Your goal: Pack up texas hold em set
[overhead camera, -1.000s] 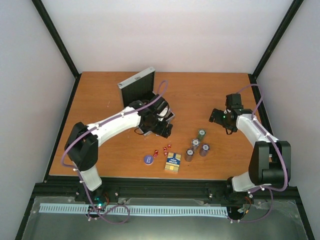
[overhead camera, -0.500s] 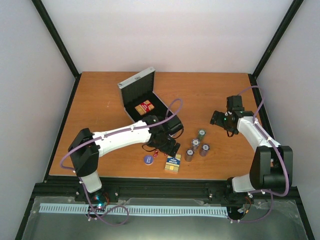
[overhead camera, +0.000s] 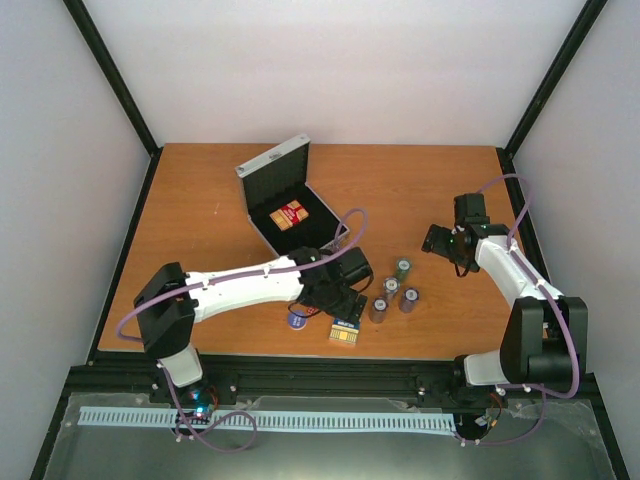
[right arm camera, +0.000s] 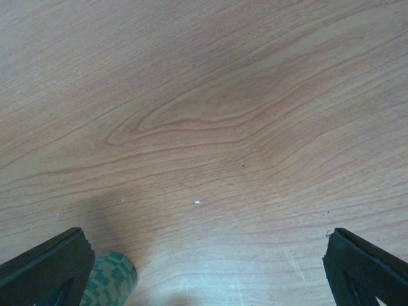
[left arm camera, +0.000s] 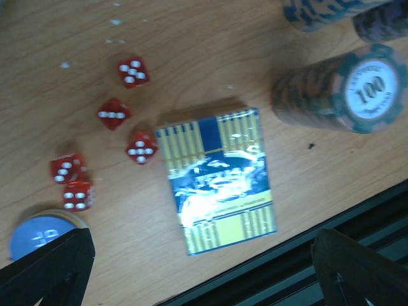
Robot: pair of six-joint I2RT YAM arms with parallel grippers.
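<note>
I will move my left gripper down and back toward the table's front edge, with its fingers on both long sides of the blue-yellow card box, because the bare wood there leaves room for both fingers.
The silver case (overhead camera: 272, 170) stands open at the back of the table, with the red card box (overhead camera: 290, 214) lying on its black lining. The blue-yellow card box (overhead camera: 345, 331) lies near the front edge; in the left wrist view (left arm camera: 218, 178) it lies between my open fingers. My left gripper (overhead camera: 335, 303) hovers open and empty above it. Several red dice (left arm camera: 113, 114) and the blue disc (left arm camera: 39, 236) lie left of the box. Three grey chip stacks (overhead camera: 392, 292) stand to its right. My right gripper (overhead camera: 443, 240) is open and empty above bare wood, one chip stack (right arm camera: 109, 287) by its left finger.
The table's front edge and a black rail (left arm camera: 299, 261) run just beyond the card box. Black corner posts (overhead camera: 115, 80) and white walls enclose the table.
My left arm has swung from over the case forward and right to the card box near the front edge, uncovering the red box in the case. My right gripper shifted slightly.
</note>
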